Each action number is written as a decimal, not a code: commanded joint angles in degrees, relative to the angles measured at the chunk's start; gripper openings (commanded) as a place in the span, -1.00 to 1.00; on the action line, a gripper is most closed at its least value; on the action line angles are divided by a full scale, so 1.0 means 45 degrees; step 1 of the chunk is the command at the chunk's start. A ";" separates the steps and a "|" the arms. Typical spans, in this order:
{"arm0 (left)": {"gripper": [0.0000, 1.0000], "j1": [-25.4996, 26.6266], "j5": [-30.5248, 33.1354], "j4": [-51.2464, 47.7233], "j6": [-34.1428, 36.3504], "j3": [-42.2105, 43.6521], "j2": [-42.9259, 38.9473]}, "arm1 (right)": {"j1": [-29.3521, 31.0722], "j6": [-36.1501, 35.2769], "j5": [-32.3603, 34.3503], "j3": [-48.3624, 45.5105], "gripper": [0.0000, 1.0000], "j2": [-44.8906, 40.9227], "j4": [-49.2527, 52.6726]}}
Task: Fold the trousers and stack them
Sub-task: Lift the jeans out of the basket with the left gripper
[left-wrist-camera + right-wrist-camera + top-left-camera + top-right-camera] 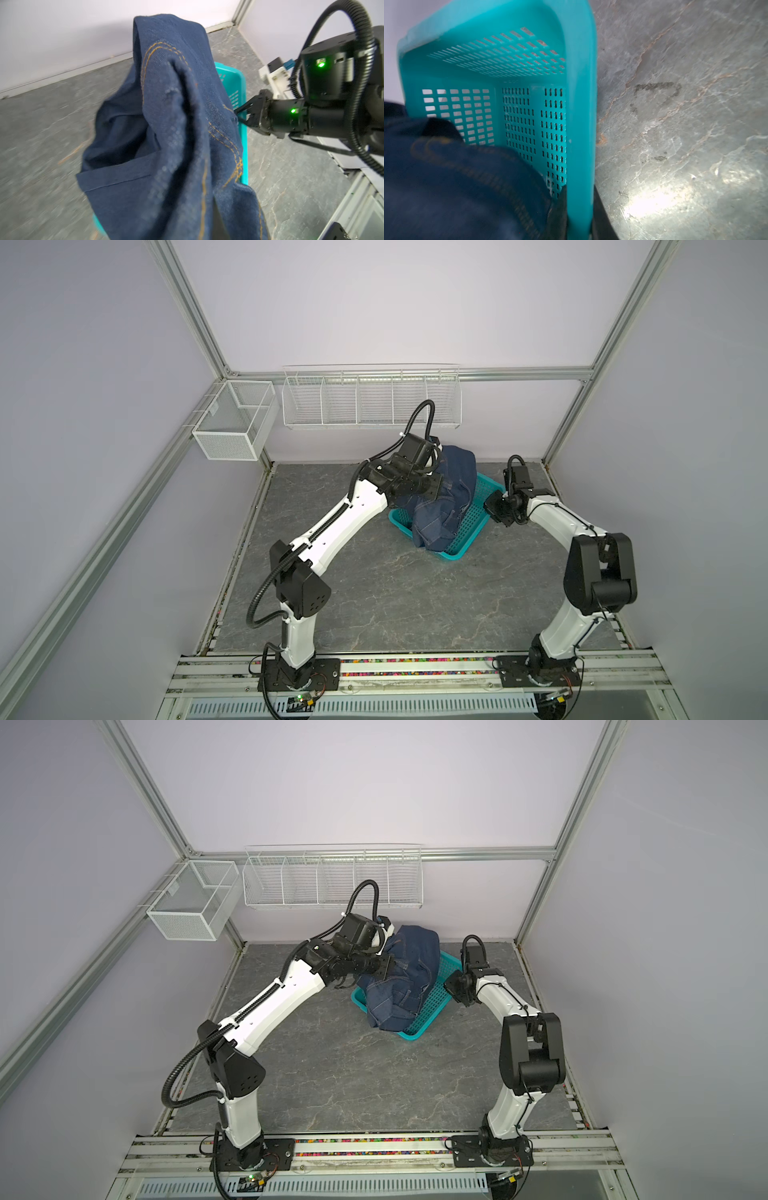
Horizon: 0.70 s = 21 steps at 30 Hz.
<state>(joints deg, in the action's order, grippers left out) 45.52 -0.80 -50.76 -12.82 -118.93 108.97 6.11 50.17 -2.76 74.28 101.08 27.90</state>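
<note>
Next, my left gripper will carry the denim over the basket's rim, back and down to the bare tabletop beside the basket below, to release it there.
The trousers [451, 493] [405, 977] are a bunched heap of dark navy denim with orange stitching. Their upper part is lifted and their lower part lies in the teal basket [471, 531] [434, 1006]. My left gripper [435, 485] [386, 965] is shut on the denim at the heap's left side. In the left wrist view the trousers [176, 124] hang in front and hide the jaws. My right gripper [490, 506] [449, 986] [239, 116] is shut on the basket's right rim [580, 124], one finger [560, 207] inside the wall and one outside.
A white wire rack [370, 402] hangs on the back wall and a white mesh box [232, 423] on the left frame. Aluminium posts stand at the back corners. The grey stone tabletop [395, 593] stretches in front of the basket.
</note>
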 commanded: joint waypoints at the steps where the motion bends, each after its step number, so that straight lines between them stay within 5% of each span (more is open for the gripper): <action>1: -1.00 -0.0346 0.1749 -0.1596 0.0167 0.0018 -0.1165 | -0.0279 0.0766 0.1030 0.0342 -0.80 0.0136 0.0385; 12: -1.00 -0.2377 0.4131 -0.3134 -0.1402 0.3447 -0.4211 | -0.1645 0.2119 0.2153 0.0868 -0.80 0.0471 -0.0197; 21: -1.00 -0.4027 0.2224 -0.1749 -0.1951 0.7778 -0.5929 | -0.1830 0.4640 0.3882 0.1824 -0.77 0.1369 -0.0361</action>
<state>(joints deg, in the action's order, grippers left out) 28.53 13.02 -60.84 -19.59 -87.68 83.70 -1.78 63.11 7.73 81.34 106.08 27.77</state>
